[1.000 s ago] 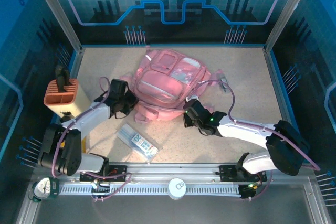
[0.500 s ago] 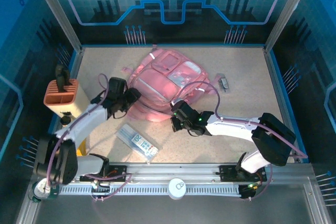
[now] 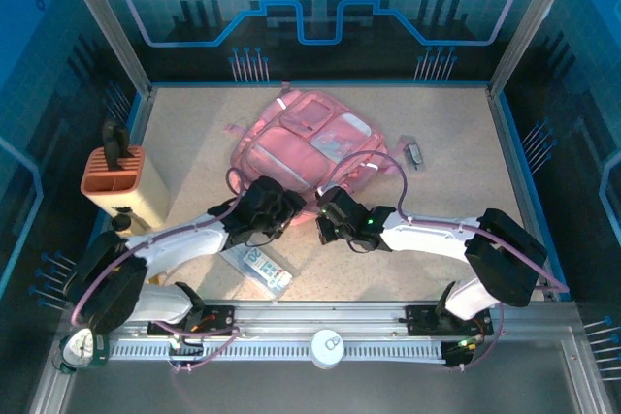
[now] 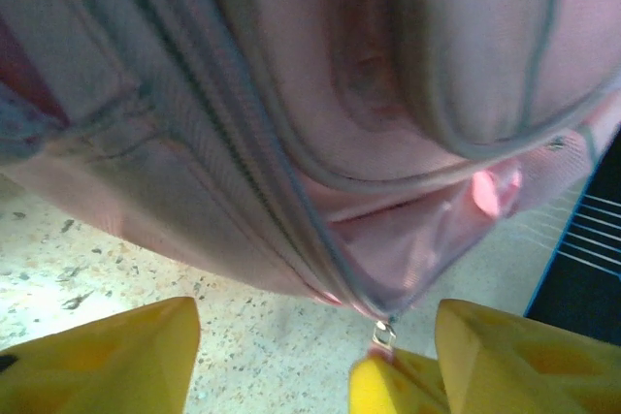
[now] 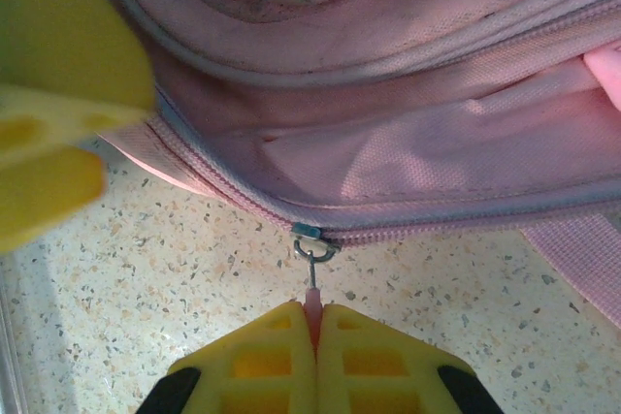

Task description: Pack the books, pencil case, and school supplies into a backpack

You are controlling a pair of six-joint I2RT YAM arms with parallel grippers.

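Observation:
The pull should next move outward along the lower zip to the webbing strap with my right gripper, which will then let go of the pull, because the strap lies outward of my gripper.
The pink backpack lies at the table's middle back, its near edge facing both arms. My right gripper is shut on the pink zip pull hanging from the slider of the backpack's lower zip. My left gripper stands open just left of it, over the table beside the same zip corner. The right gripper's yellow fingers show between its jaws. The pale pencil case lies near the front, partly under the left arm. The books are out of view.
An orange slotted holder stands on a cream box at the left edge. A small grey item lies right of the backpack. The speckled tabletop is bounded by blue walls and a front rail.
The left arm swung from the backpack's left side to its near edge, beside the right gripper. The right gripper moved left earlier, dragging the backpack, and has since held still.

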